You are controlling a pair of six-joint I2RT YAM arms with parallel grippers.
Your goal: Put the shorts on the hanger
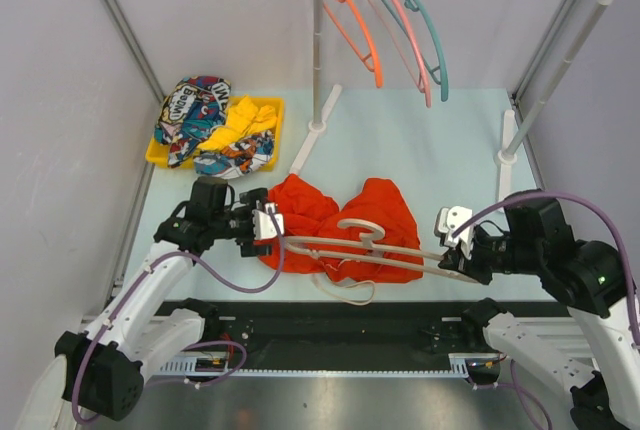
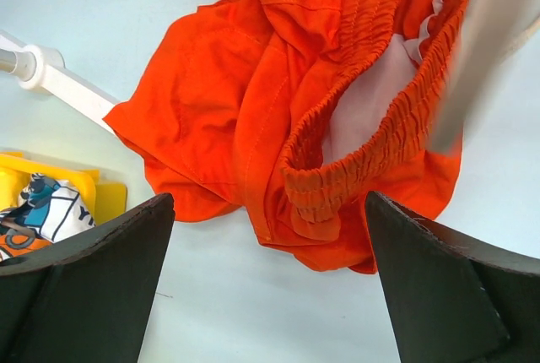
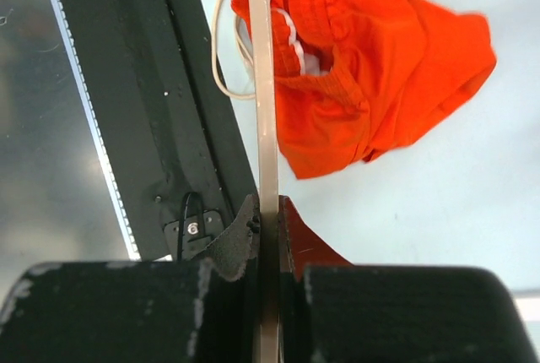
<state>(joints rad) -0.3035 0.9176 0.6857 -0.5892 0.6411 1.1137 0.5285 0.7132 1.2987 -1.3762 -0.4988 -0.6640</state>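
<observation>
My right gripper needs to move down next over the shorts' closest edge [image 1: 411, 236] [image 3: 371, 138], to its left in the top view, push the hanger toward the shorts' waistband, and let go.
The orange-red shorts [image 1: 335, 220] lie crumpled in the middle of the table, and their cream drawstring [image 1: 352, 296] trails toward the near edge. The beige hanger [image 1: 390, 248] is held in the air above them. My right gripper [image 1: 455, 250] is shut on the hanger's right end; in the right wrist view the hanger's bar [image 3: 263, 101] runs straight out from between the closed jaws of that gripper [image 3: 270, 236]. My left gripper [image 1: 266, 226] stands wide open at the shorts' left edge. In the left wrist view this gripper [image 2: 270, 295] is above bare table, just short of the gathered waistband [image 2: 371, 139].
A yellow tray [image 1: 278, 115] at the back left holds a comic-print garment [image 1: 190, 110] and a yellow garment [image 1: 240, 120]. A white rack [image 1: 318, 50] at the back carries orange [image 1: 350, 30], pink [image 1: 405, 35] and teal [image 1: 435, 40] hangers. A black rail [image 3: 152, 110] runs along the table's near edge.
</observation>
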